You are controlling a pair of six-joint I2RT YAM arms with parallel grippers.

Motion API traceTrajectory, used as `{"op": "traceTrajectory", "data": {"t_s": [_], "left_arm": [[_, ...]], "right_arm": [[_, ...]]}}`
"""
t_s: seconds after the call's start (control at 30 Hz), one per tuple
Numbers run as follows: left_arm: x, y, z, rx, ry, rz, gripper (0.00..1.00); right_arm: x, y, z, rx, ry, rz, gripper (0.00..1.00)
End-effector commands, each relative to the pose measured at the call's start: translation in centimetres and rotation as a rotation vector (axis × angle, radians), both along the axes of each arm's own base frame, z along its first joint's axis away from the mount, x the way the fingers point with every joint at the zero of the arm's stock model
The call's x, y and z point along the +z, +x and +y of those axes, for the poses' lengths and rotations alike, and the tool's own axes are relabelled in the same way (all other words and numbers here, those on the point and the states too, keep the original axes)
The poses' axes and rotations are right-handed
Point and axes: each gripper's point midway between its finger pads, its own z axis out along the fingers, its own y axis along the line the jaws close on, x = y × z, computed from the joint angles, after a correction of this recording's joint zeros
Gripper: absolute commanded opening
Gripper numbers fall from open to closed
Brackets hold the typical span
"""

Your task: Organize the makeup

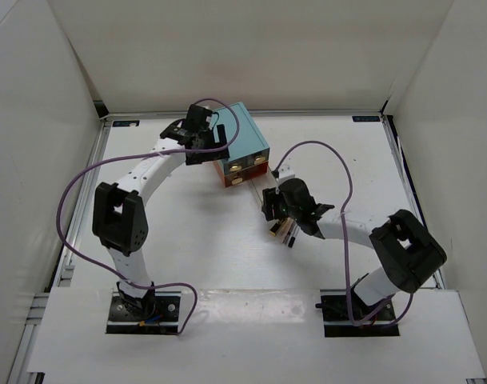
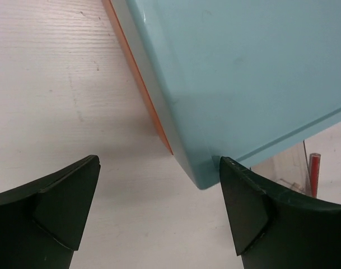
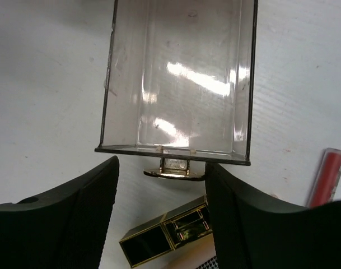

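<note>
Next, my right gripper leaves the drawer's handle, shifts to the right in the top view and lowers onto the slim red stick (image 3: 327, 176), since the drawer is open and empty.
A gold lipstick tube (image 3: 164, 238) lies on the white table just under my right gripper (image 3: 162, 168), with a slim red stick (image 3: 327, 176) to its right. The right gripper's jaws stand open on either side of the gold handle (image 3: 174, 171) of a clear drawer (image 3: 178, 84), which is pulled out and empty. From above, the lipstick (image 1: 273, 233) and the right gripper (image 1: 269, 202) sit in front of the teal drawer box (image 1: 241, 140). My left gripper (image 2: 159, 207) is wide open with the teal box's (image 2: 243, 73) lower corner between its fingers, not clamped.
The box has an orange front (image 1: 243, 172) facing the arms. White walls close off the table on the left, back and right. The left arm's purple cable (image 1: 75, 192) loops out to the left.
</note>
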Motion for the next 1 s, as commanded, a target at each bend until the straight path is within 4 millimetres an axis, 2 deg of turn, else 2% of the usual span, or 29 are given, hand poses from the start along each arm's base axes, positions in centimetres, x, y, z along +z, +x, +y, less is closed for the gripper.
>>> {"op": "traceTrajectory", "data": {"t_s": [0.0,0.03,0.07,0.1,0.17,0.2,0.23,0.27,0.3,0.33,0.4,0.5,0.67,0.8,0.87,0.97], "left_arm": [[6.5,-0.5,1.0,-0.014,0.010,-0.139,0.98],[7.3,-0.6,1.1,-0.015,0.006,-0.161,0.98],[8.9,-1.0,1.5,-0.015,0.003,-0.201,0.98],[9.0,-1.3,1.7,-0.012,0.000,-0.209,0.98],[11.0,-2.1,2.0,-0.014,-0.026,-0.264,0.98],[10.3,-2.6,2.2,-0.015,-0.022,-0.253,0.98],[11.3,-3.4,2.3,-0.024,-0.039,-0.274,0.98],[11.2,-3.9,2.3,-0.034,-0.047,-0.273,0.98],[10.2,-4.5,2.3,-0.046,-0.042,-0.254,0.98],[10.4,-5.1,2.4,-0.052,-0.056,-0.256,0.98],[9.3,-5.9,2.4,-0.067,-0.052,-0.235,0.98],[8.4,-6.8,2.8,-0.069,-0.045,-0.210,0.98],[6.6,-8.5,3.3,-0.069,-0.036,-0.169,0.98],[5.9,-9.2,3.6,-0.070,-0.032,-0.154,0.98],[5.2,-9.4,3.7,-0.067,-0.025,-0.137,0.98],[5.1,-9.4,3.7,-0.061,-0.022,-0.132,0.98]], "right_arm": [[4.7,1.1,1.1,0.022,0.017,-0.060,0.66],[5.6,1.3,0.7,0.014,0.013,-0.063,0.67],[6.0,1.3,0.6,0.014,0.012,-0.063,0.67],[6.4,1.6,0.2,-0.012,0.007,-0.070,0.68],[6.8,2.0,-1.9,-0.117,-0.011,-0.044,0.69],[7.0,2.7,-3.4,-0.184,-0.015,-0.035,0.67],[6.2,2.2,-5.4,-0.250,-0.058,0.020,0.64],[6.1,2.3,-6.8,-0.327,-0.051,0.052,0.63],[5.8,2.8,-8.9,-0.392,-0.069,0.067,0.63],[5.3,2.6,-10.2,-0.424,-0.091,0.087,0.63],[4.0,2.3,-13.0,-0.483,-0.131,0.135,0.63],[2.1,1.8,-15.2,-0.505,-0.169,0.214,0.59],[0.2,1.3,-14.2,-0.392,-0.194,0.269,0.58],[-1.3,1.8,-15.2,-0.429,-0.252,0.283,0.52],[-2.1,1.6,-15.3,-0.414,-0.269,0.302,0.46],[-3.5,1.3,-15.8,-0.439,-0.300,0.333,0.42]]}}
